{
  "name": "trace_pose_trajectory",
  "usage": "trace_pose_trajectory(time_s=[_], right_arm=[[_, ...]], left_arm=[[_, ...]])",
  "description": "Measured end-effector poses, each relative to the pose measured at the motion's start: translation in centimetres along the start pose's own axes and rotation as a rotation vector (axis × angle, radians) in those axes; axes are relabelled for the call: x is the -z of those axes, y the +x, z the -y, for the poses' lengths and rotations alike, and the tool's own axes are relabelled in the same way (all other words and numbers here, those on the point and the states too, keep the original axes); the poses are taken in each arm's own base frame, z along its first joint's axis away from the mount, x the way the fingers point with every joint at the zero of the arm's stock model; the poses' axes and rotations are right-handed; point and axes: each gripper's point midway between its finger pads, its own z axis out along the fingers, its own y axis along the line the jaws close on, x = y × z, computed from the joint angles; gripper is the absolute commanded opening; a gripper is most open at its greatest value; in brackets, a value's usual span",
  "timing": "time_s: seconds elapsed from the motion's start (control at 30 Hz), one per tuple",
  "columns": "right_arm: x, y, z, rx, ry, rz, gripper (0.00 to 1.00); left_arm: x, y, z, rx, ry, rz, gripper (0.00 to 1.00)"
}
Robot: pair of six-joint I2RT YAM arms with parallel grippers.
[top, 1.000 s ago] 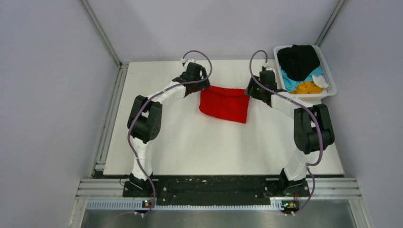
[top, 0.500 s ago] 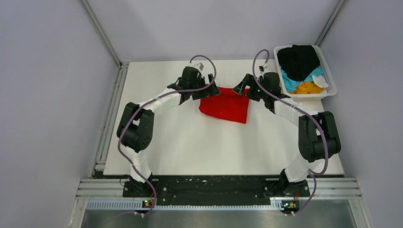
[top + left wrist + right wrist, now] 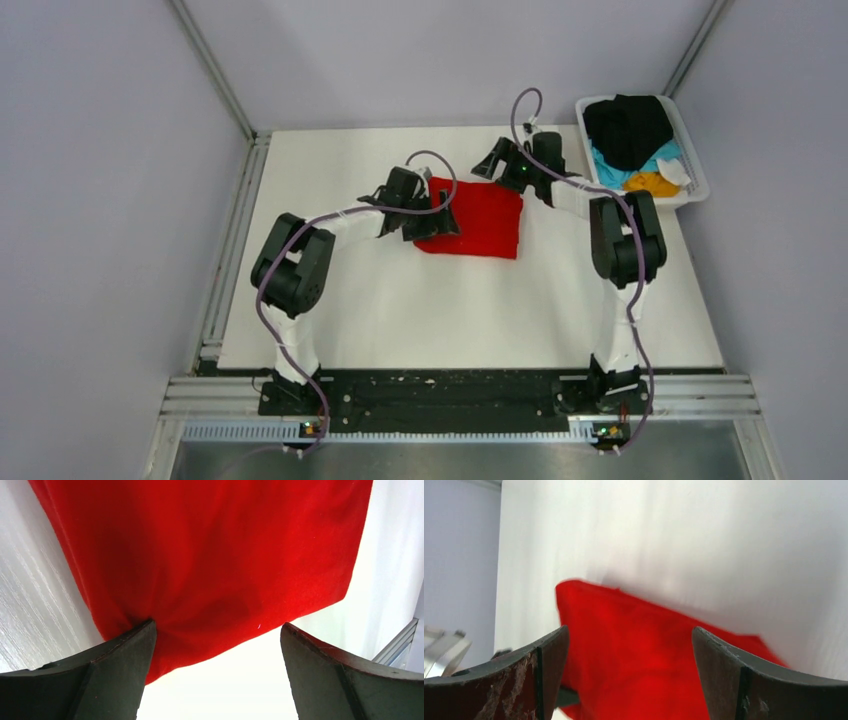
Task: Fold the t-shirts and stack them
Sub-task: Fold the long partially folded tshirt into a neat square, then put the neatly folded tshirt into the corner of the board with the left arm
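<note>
My left gripper needs to go up and outward, then come down astride the shirt's edge (image 3: 70,555) opposite the basket, because one finger hangs over bare table and that edge is farther outward.
A bright red t-shirt (image 3: 480,220) lies folded into a rough rectangle on the white table. My left gripper (image 3: 438,214) is open at its left edge. In the left wrist view the red cloth (image 3: 210,555) fills the space ahead, and the left finger (image 3: 125,655) touches its near corner. My right gripper (image 3: 488,165) is open and empty, just above the shirt's far edge. The right wrist view shows the shirt (image 3: 634,650) below the spread jaws. A black shirt (image 3: 628,125), a light blue one (image 3: 608,165) and an orange-yellow one (image 3: 648,183) lie in the basket.
The white plastic basket (image 3: 700,180) stands at the table's far right corner, next to the right arm. Grey walls enclose the table on three sides. A metal rail (image 3: 230,250) runs along the left edge.
Both grippers have left the shirt's far corners. The left one moved nearer, down the shirt's left edge. The right one swung up and back past the far edge. The shirt stays flat.
</note>
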Motion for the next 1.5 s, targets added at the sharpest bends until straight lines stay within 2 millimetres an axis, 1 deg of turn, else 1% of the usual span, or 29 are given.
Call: trace_pose_trajectory(time_s=[0.17,0.23,0.37,0.43,0.5,0.6,0.67,0.7,0.73,0.77,0.8,0.87,0.9,0.97,1.0,1.07,1.17,1.23,1.3,1.4,1.47,1.5], right_arm=[[-2.5,-3.0,3.2,-0.027,0.048,0.028,0.89],[-3.0,-3.6,4.1,-0.031,0.064,0.031,0.89],[-2.6,-4.0,4.8,-0.021,0.091,0.014,0.91],[-2.2,-4.0,4.9,-0.003,0.114,0.000,0.98],[-1.4,-4.2,5.0,0.019,0.158,-0.008,0.99],[1.5,-5.1,4.2,0.062,0.222,0.012,0.99],[4.6,-5.7,2.8,0.092,0.249,0.050,0.99],[6.3,-5.7,2.1,0.103,0.259,0.071,0.99],[7.6,-5.6,1.7,0.112,0.265,0.085,0.99],[9.3,-5.3,1.2,0.120,0.274,0.109,0.99],[11.3,-4.4,1.0,0.122,0.290,0.127,0.99],[13.8,-3.0,1.0,0.124,0.312,0.145,0.99],[15.1,-2.0,1.1,0.124,0.323,0.149,0.99],[16.9,-0.1,1.4,0.121,0.338,0.149,0.99],[17.9,0.9,1.6,0.118,0.345,0.144,0.99],[19.3,2.2,1.6,0.118,0.348,0.143,0.99],[21.2,3.1,1.0,0.126,0.338,0.160,0.99],[22.2,3.2,0.4,0.133,0.327,0.178,0.99],[23.0,3.2,-0.5,0.141,0.303,0.195,0.99],[23.9,3.4,-1.9,0.157,0.246,0.211,0.99],[24.2,3.7,-2.5,0.163,0.216,0.209,0.99],[24.3,3.8,-2.7,0.165,0.204,0.207,0.99]], left_arm=[[-0.2,0.2,-0.3,-0.013,-0.003,0.005,0.99],[-0.2,0.2,-0.3,-0.014,0.001,0.007,0.99],[-0.1,0.1,-0.1,-0.015,0.003,0.003,0.99],[0.2,-0.1,0.2,-0.018,0.002,-0.002,0.99],[0.8,-0.5,0.5,-0.029,0.000,0.006,0.99],[2.5,-1.5,0.9,-0.050,-0.028,0.044,0.99],[3.6,-3.2,1.2,-0.066,-0.073,0.087,0.99],[4.0,-4.4,1.3,-0.075,-0.096,0.120,0.99],[4.3,-5.2,1.3,-0.079,-0.112,0.140,0.99],[4.6,-6.0,1.2,-0.083,-0.132,0.158,0.97],[4.8,-6.9,1.0,-0.087,-0.156,0.177,0.96],[4.7,-8.4,0.4,-0.088,-0.189,0.194,0.92],[4.4,-8.9,0.0,-0.083,-0.208,0.191,0.89],[3.2,-9.6,-1.0,-0.073,-0.242,0.172,0.83],[2.5,-9.8,-1.7,-0.068,-0.258,0.161,0.80],[1.2,-9.3,-3.1,-0.056,-0.288,0.125,0.75],[-0.8,-7.5,-5.1,-0.037,-0.327,0.049,0.66],[-1.9,-6.2,-6.3,-0.024,-0.350,0.001,0.61],[-1.9,-6.5,-5.6,-0.015,-0.330,0.001,0.54],[-2.3,-6.0,-5.2,-0.006,-0.310,-0.014,0.36],[-2.8,-5.8,-5.1,-0.006,-0.308,-0.022,0.21],[-2.9,-5.7,-5.0,-0.003,-0.304,-0.023,0.10]])
